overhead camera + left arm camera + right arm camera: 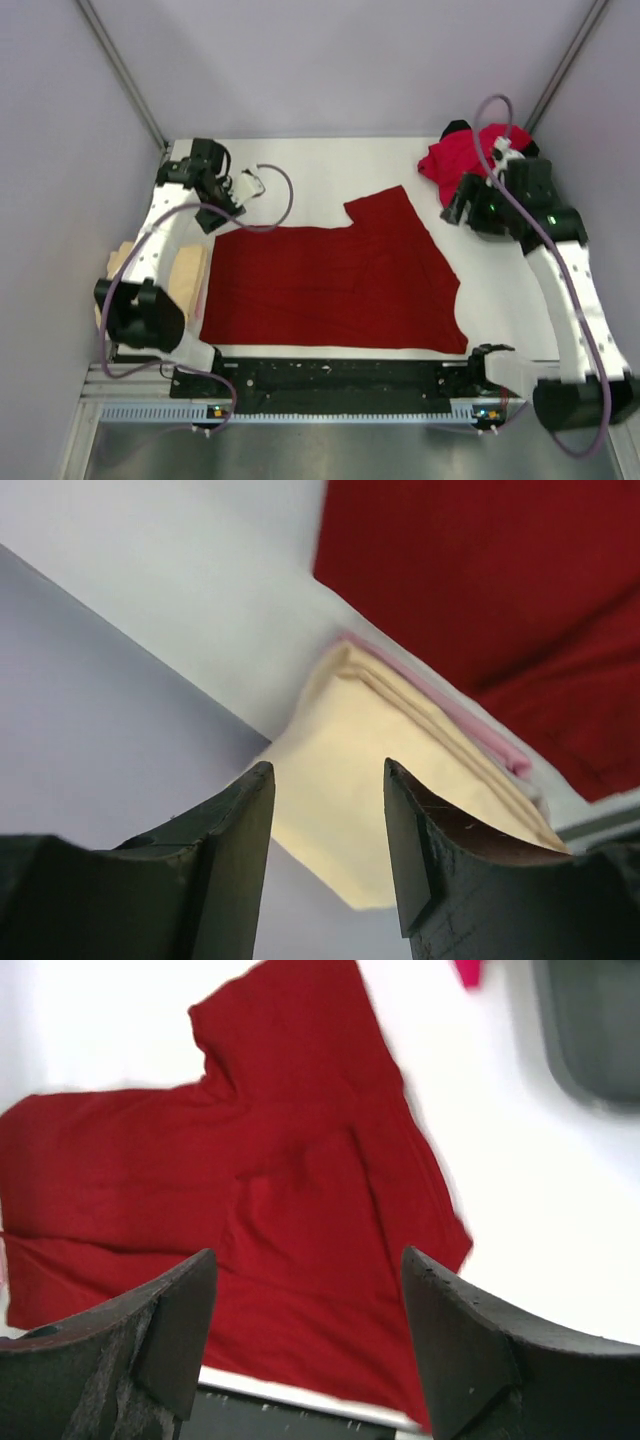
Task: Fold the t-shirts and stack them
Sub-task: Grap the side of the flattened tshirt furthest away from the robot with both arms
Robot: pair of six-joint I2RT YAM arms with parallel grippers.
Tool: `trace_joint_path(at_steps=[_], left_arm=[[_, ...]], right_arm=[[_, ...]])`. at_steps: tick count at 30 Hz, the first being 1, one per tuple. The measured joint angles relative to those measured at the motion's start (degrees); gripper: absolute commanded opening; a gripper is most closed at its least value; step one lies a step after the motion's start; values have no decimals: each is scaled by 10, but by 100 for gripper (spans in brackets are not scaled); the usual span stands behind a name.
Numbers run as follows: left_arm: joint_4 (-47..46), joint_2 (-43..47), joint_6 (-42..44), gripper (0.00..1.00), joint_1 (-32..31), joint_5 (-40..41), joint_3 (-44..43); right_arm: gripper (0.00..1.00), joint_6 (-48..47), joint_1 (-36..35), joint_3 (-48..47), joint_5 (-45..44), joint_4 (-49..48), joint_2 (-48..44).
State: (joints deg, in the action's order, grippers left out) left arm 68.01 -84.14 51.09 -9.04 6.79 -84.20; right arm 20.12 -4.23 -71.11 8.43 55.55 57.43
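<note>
I should next move my right gripper to the left in the top view and lower it onto the far corner of the maroon t-shirt's sleeve.
A dark maroon red t-shirt (330, 285) lies spread flat in the middle of the table; it also shows in the right wrist view (250, 1190) and the left wrist view (480, 580). A folded pale beige t-shirt (187, 275) lies at the left edge, seen close in the left wrist view (380, 780). A crumpled bright red t-shirt (458, 160) lies at the back right, with a black t-shirt (456, 128) showing behind it. My left gripper (325, 770) is open and empty, above the back left of the table (240, 190). My right gripper (308, 1255) is open and empty, beside the bright red shirt (458, 210).
A pink layer (480, 735) shows under the beige shirt. A grey-green tray (590, 1030) sits at the right. Grey walls (60, 150) close in the left, back and right. A black rail (340, 375) runs along the near edge.
</note>
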Motion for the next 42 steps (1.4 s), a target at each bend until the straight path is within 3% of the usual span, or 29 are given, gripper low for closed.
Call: trace_joint_path(at_steps=[4,8,13,20,24,33,35,36,38,42], left_arm=[[-43,-128,-16,50,43,-28,-73],[-73,-217,-19,50,52,-51,-89],[-110,-267,-16,52,52,-81,-97],[-136,-319,-9,53,52,-120,-138],[-140,-354,-8,53,48,-128,-147],[-123,-412,-17,47,37,-149,-166],[-109,-413,-16,36,35,-162,-173],[-101,-413,-15,21,34,-168,-174],[-85,-413,-11,0,33,-177,-174],[-73,-414,-14,0,32,-180,-173]], right_arm=[[70,-65,-38,-81,16,-95,201],[68,-112,-49,-184,19,-130,391],[68,-141,-55,-315,17,-150,584],[69,-150,-73,-479,6,-146,786],[65,-146,-77,-544,7,-135,832],[20,-146,-81,-552,29,-120,846],[8,-146,-82,-548,36,-118,845],[4,-147,-82,-544,37,-118,843],[0,-146,-82,-535,42,-114,838],[0,-146,-82,-508,52,-105,817]])
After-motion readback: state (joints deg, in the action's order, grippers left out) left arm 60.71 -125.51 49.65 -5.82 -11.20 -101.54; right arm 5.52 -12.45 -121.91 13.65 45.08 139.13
